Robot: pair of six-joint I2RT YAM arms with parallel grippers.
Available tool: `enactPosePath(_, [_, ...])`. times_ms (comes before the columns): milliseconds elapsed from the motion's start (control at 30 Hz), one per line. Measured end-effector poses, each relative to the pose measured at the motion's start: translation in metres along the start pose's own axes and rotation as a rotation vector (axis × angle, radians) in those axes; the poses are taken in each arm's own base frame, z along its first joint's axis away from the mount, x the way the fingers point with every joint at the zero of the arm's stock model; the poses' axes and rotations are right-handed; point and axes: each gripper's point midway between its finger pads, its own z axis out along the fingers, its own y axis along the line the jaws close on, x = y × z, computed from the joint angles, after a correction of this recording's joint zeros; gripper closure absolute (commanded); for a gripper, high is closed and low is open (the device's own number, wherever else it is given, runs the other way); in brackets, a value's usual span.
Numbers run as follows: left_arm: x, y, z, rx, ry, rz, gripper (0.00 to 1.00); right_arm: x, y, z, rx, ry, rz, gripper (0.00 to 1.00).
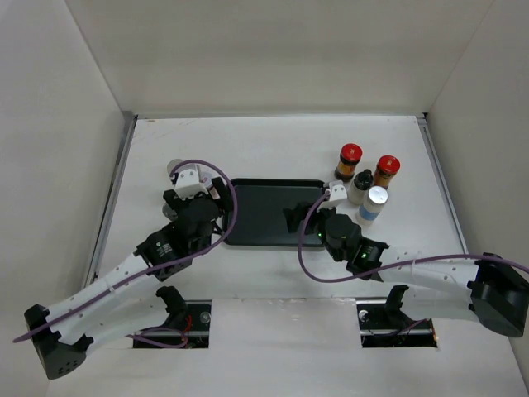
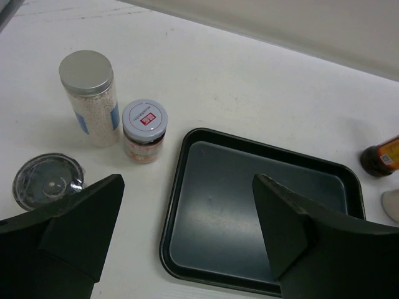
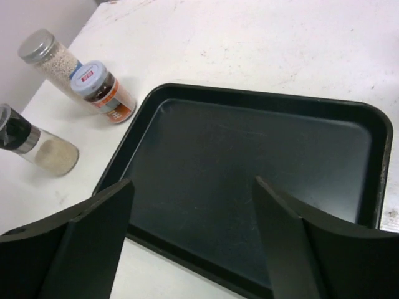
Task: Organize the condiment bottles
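The dark-collared bottle stands outside the tray [image 1: 264, 227]. I need to move my left gripper to the left in the top view and lower it onto the dark-collared bottle's clear cap [image 1: 169, 212].
The black tray [image 1: 264, 227] lies in the middle with nothing in it. To its right stand two brown bottles with red caps [image 1: 350, 160] [image 1: 386, 169], a black-capped bottle [image 1: 360, 185] and a silver-capped bottle with a blue label [image 1: 374, 204]. To its left stand a tall silver-capped jar of white grains [image 2: 90, 98], a small jar with a red-labelled white cap [image 2: 144, 131] and a beige-filled, dark-collared bottle [image 3: 37, 146]. My left gripper [image 2: 187, 180] hangs open over the tray's left edge. Over the tray's right part, my right gripper [image 3: 193, 184] is open and empty.
White walls [image 1: 74, 124] enclose the table on three sides. The left arm's purple cable [image 1: 223, 178] loops over the tray's left edge. In the top view the left arm hides most of the left-hand bottles.
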Motion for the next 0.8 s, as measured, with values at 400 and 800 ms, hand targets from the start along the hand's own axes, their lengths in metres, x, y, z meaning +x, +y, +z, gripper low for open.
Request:
enactPosePath(400, [-0.031,0.056,-0.009,-0.184,-0.077,-0.008,0.18,0.003,0.007,-0.003,-0.024,0.005,-0.037,0.9])
enactPosePath(800, [0.002,0.134,0.006,-0.464,0.086,-0.002,0.12,0.003,0.002,-0.003,0.001,0.005,-0.038,0.23])
